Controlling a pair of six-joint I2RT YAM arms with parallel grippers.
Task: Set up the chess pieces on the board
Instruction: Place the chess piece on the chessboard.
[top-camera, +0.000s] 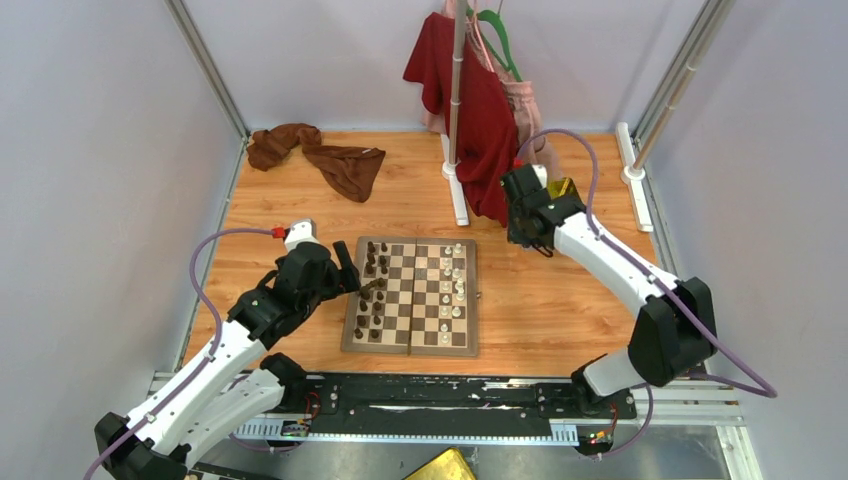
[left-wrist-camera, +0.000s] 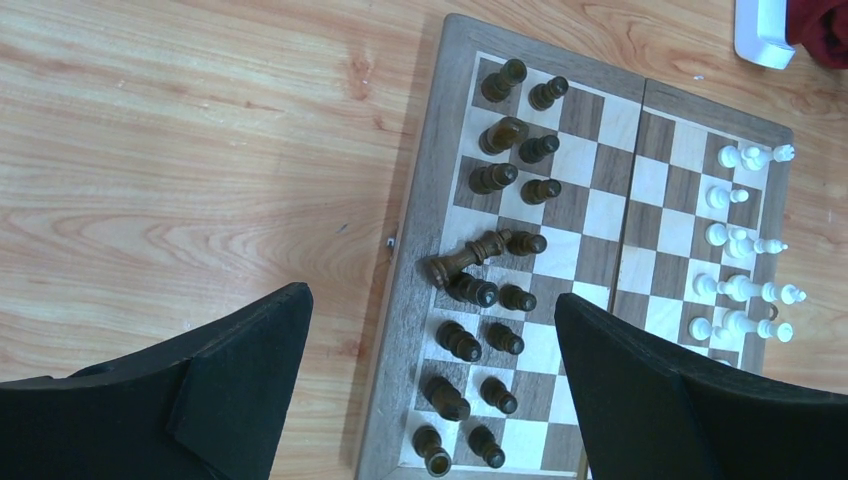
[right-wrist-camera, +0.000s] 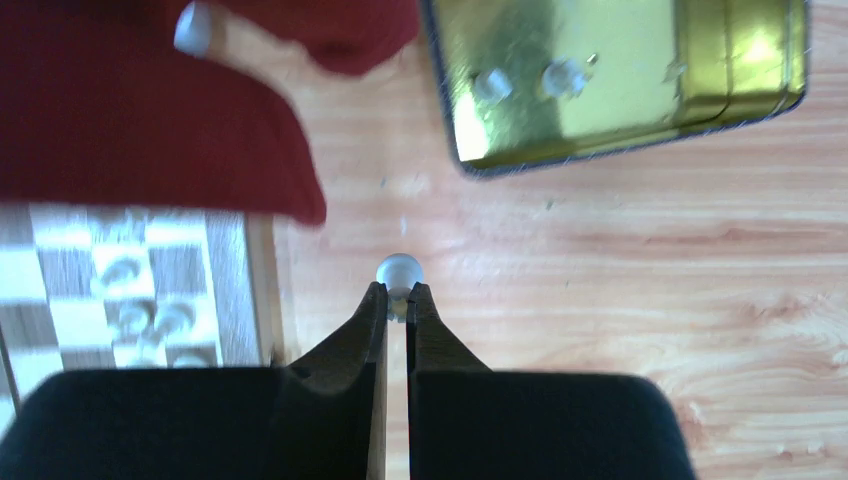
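Next, my right gripper moves back toward the board (top-camera: 412, 296) and down onto it to release the piece. The near corner square on the white side of the board is empty.
The wooden board (top-camera: 412, 296) lies mid-table, dark brown pieces (top-camera: 375, 285) on its left columns, cream-white pieces (top-camera: 452, 285) on its right. In the left wrist view the board (left-wrist-camera: 408, 300) shows two columns of dark pieces (left-wrist-camera: 485, 295), one of them (left-wrist-camera: 466, 258) lying on its side, and white pieces (left-wrist-camera: 740, 240) at the far right. My left gripper (left-wrist-camera: 430, 385) is open and empty above the board's left edge. My right gripper (right-wrist-camera: 397, 300) is shut on a cream-white piece (right-wrist-camera: 398, 272), held above the bare table right of the board (right-wrist-camera: 262, 290).
A gold metal tray (right-wrist-camera: 620, 80) with two white pieces (right-wrist-camera: 560, 78) in it lies beyond my right gripper. A clothes stand with a red garment (top-camera: 480, 110) is behind the board. A brown cloth (top-camera: 320, 155) lies back left.
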